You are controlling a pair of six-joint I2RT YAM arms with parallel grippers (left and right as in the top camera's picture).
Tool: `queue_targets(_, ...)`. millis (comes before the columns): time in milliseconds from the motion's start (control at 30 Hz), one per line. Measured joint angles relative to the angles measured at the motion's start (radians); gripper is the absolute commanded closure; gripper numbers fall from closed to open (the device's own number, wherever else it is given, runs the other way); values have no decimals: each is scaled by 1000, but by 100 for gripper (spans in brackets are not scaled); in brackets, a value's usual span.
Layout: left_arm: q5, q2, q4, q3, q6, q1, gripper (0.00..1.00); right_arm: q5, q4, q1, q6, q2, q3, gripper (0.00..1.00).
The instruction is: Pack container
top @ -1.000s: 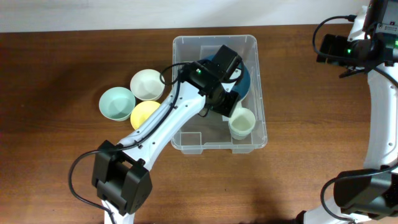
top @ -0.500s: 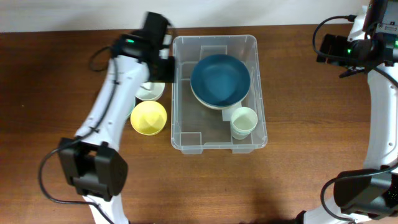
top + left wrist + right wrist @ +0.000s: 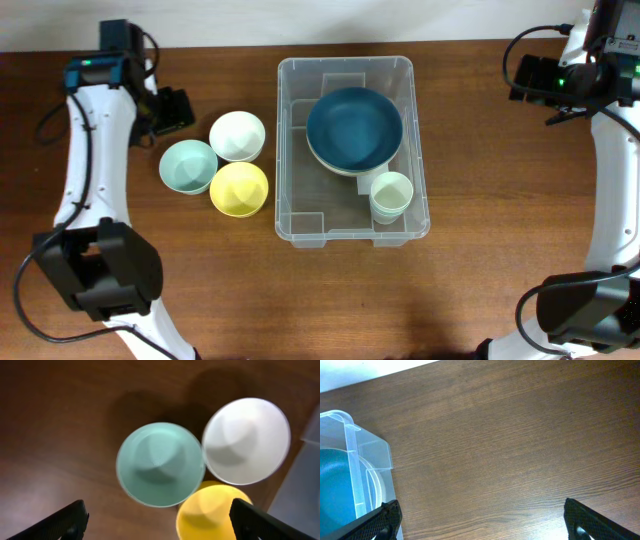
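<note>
My left gripper moves down and back onto the teal bowl's rim farthest from the container (image 3: 119, 464) next, since that side faces bare table.
The clear plastic container (image 3: 290, 150) stands mid-table and holds a large blue bowl (image 3: 354, 129) and a small pale green cup (image 3: 391, 194). Left of it sit a white bowl (image 3: 237, 135), a teal bowl (image 3: 187, 165) and a yellow bowl (image 3: 239, 188). My left gripper (image 3: 175, 110) is open and empty, above the table just left of the white bowl. In the left wrist view the teal bowl (image 3: 160, 463), white bowl (image 3: 246, 440) and yellow bowl (image 3: 212, 512) lie below the open jaws (image 3: 160, 522). My right gripper (image 3: 480, 520) is open and empty at the far right; the container's corner (image 3: 367, 455) shows there.
The brown wooden table (image 3: 480, 270) carries everything. The right arm (image 3: 565, 75) stays at the table's far right edge, away from the container.
My left arm has pulled out of the container and swung left, ending over the three bowls. The blue bowl stays in the container. The right arm has not moved.
</note>
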Motion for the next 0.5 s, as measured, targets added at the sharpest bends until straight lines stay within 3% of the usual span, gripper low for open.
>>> queue_targets(500,-7,103,37,-109,-65,49,7,0,0,0,0,0,0,1)
